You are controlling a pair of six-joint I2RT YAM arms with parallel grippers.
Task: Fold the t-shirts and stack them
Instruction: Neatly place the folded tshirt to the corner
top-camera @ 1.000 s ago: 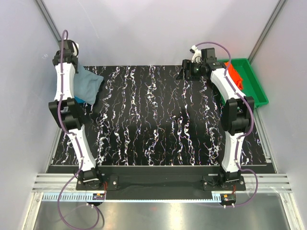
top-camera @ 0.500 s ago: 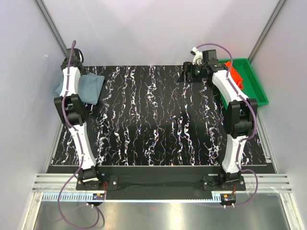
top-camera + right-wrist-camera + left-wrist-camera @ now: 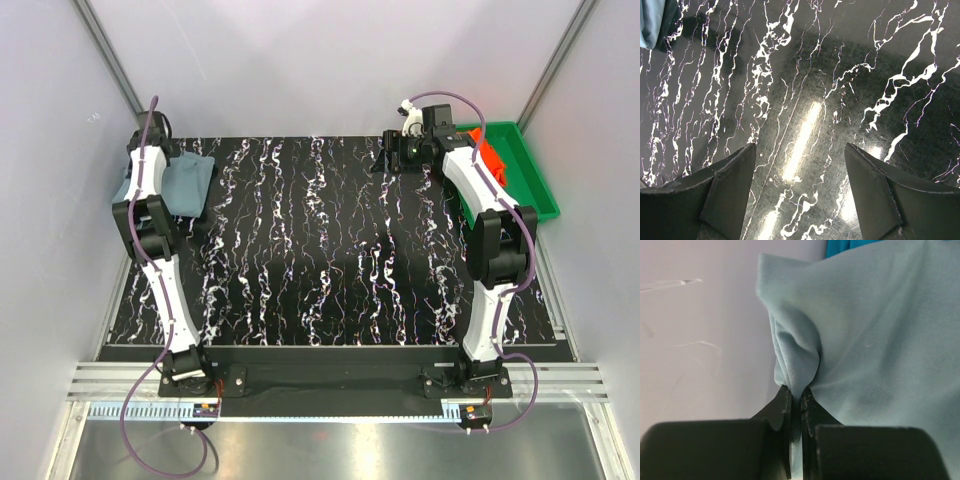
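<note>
My left gripper should next move right in the top view, away from the wall, and release the grey-blue shirt's fold, since the shirt's flat part (image 3: pixel 188 188) (image 3: pixel 885 350) lies there.
The dusty grey-blue t-shirt (image 3: pixel 188 183) lies bunched at the mat's far left corner, against the left wall. My left gripper (image 3: pixel 800 392) is shut on a fold of this shirt (image 3: pixel 880 340); in the top view the gripper (image 3: pixel 150 140) is mostly hidden under its wrist. A sliver of the bright teal-blue shirt (image 3: pixel 855 244) shows behind the grey-blue one. The orange-red shirt (image 3: pixel 489 158) lies in the green tray. My right gripper (image 3: pixel 386 160) is open and empty above the back of the mat, also seen in the right wrist view (image 3: pixel 800 165).
The green plastic tray (image 3: pixel 535 190) stands at the back right, on the mat's corner. The black marbled mat (image 3: pixel 330 250) covers the table. Walls stand close on the left, the back and the right.
My left arm has come down with the grey-blue shirt, which now hangs lower and flatter in the corner. My right gripper has shifted slightly and stays open.
</note>
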